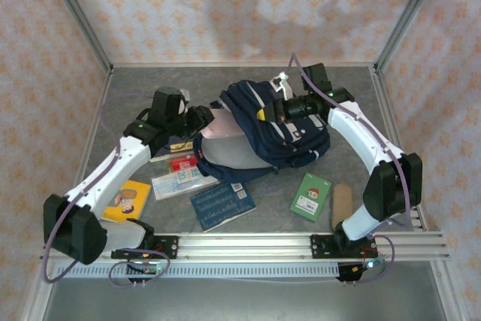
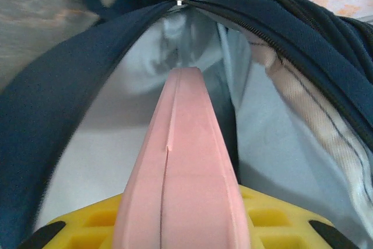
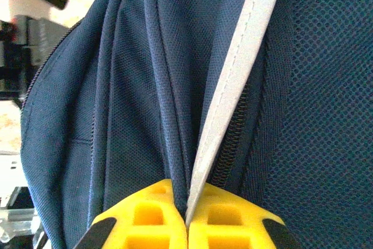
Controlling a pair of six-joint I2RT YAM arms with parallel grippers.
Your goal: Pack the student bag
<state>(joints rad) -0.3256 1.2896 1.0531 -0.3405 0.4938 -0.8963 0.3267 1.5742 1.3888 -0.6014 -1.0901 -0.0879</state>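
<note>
The pink pencil case is only partway into the bag's opening, so my right gripper, still pinching the bag's upper side by the light stripe (image 3: 195, 182), should hold it up until the pencil case is in, and only then move it outward and down and let go of it.
The student bag (image 1: 279, 134), navy blue with a grey patch, lies in the middle of the table with its main mouth open toward the left. My left gripper (image 1: 201, 118) is shut on a pink pencil case (image 1: 223, 125), whose far end reaches into the mouth. In the left wrist view the pink pencil case (image 2: 186, 161) runs from between my yellow fingers (image 2: 87, 225) toward the bag's pale lining (image 2: 116, 121). My right gripper (image 1: 275, 110) is shut on the bag's upper rim. In the right wrist view its pads (image 3: 151, 220) pinch navy fabric and a grey strip (image 3: 233, 80).
Near the front of the table lie a yellow book (image 1: 126, 199), a blue booklet (image 1: 222, 204), a pale packet (image 1: 179, 180), a red item (image 1: 182, 162), a green box (image 1: 311, 195) and a tan roll (image 1: 342, 204). A metal rail (image 1: 301, 244) runs along the near edge.
</note>
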